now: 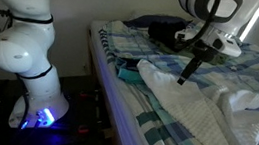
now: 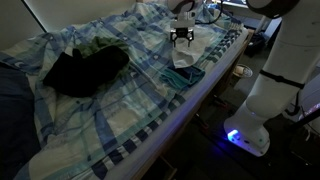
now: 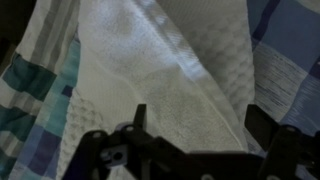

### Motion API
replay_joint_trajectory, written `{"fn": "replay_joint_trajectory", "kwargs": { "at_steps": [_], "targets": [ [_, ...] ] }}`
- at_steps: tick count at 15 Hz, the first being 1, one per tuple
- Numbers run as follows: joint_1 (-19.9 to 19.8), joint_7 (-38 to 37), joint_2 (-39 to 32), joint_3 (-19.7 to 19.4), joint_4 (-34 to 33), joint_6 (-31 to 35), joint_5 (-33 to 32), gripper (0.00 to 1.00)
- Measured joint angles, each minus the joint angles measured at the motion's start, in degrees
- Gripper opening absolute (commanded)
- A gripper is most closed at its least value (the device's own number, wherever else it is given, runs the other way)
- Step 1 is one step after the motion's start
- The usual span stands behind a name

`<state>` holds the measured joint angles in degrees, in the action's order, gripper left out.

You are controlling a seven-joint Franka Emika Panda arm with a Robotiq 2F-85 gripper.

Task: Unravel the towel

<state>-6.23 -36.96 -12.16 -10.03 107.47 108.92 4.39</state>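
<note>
The gripper moves down and outward, toward the right in the wrist view, onto the fold's hemmed edge next, as that edge lies off-center between my open fingertips.
A white waffle-weave towel lies folded and bunched on the plaid bed cover; it also shows in an exterior view and fills the wrist view. My gripper hangs above the towel's far part, fingers pointing down; it shows over the towel in an exterior view. In the wrist view the gripper is open, its two fingers spread wide over a raised fold of the towel, holding nothing.
The bed has a blue plaid cover. A teal cloth lies by the towel near the bed edge. A dark garment lies further along the bed. The robot base stands beside the bed.
</note>
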Motion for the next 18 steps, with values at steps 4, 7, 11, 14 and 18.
{"fn": "replay_joint_trajectory", "kwargs": {
  "at_steps": [4,7,11,14,18],
  "targets": [
    [0.00,4.17,-1.35,0.31,0.37,3.67,2.08,1.00],
    [0.00,6.88,-1.78,0.39,0.33,6.71,3.87,1.00],
    [0.00,8.72,-2.17,0.43,0.26,10.00,4.18,1.00],
    [0.00,8.73,-2.24,0.45,0.21,10.08,4.09,1.00],
    [-0.02,8.63,-2.39,0.44,0.19,10.08,4.08,1.00]
  ]
}}
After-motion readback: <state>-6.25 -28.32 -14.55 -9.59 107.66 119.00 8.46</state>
